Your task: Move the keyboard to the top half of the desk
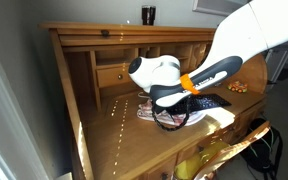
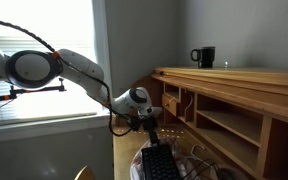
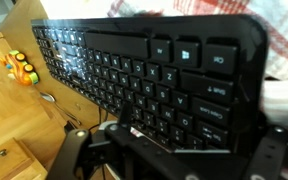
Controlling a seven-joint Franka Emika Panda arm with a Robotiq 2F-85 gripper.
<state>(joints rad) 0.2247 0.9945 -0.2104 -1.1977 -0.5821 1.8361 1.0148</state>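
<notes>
The keyboard's near corner (image 2: 157, 149) (image 3: 232, 140) already lies between my gripper's two fingers, so my gripper should next bring its fingers together around it here and then rise with it.
The black keyboard (image 3: 154, 70) fills most of the wrist view, lying slantwise on the wooden desk (image 3: 9, 120). My gripper (image 3: 174, 150) hovers just over its near short end, jaws open wide, one finger (image 3: 74, 150) at each side. In an exterior view the keyboard (image 2: 160, 163) lies on the desk's writing surface with the gripper (image 2: 150, 122) straight above it. Seen from the other side, the gripper (image 1: 172, 112) hangs low over the desk (image 1: 114, 130), and the arm hides part of the keyboard.
A red-and-white cloth (image 1: 147, 113) lies under and beside the keyboard. A black mug stands on the top shelf in both exterior views (image 1: 148, 14) (image 2: 204, 57). An orange toy (image 3: 22, 68) sits right of the keyboard. Pigeonholes and a small drawer (image 1: 112, 74) back the surface.
</notes>
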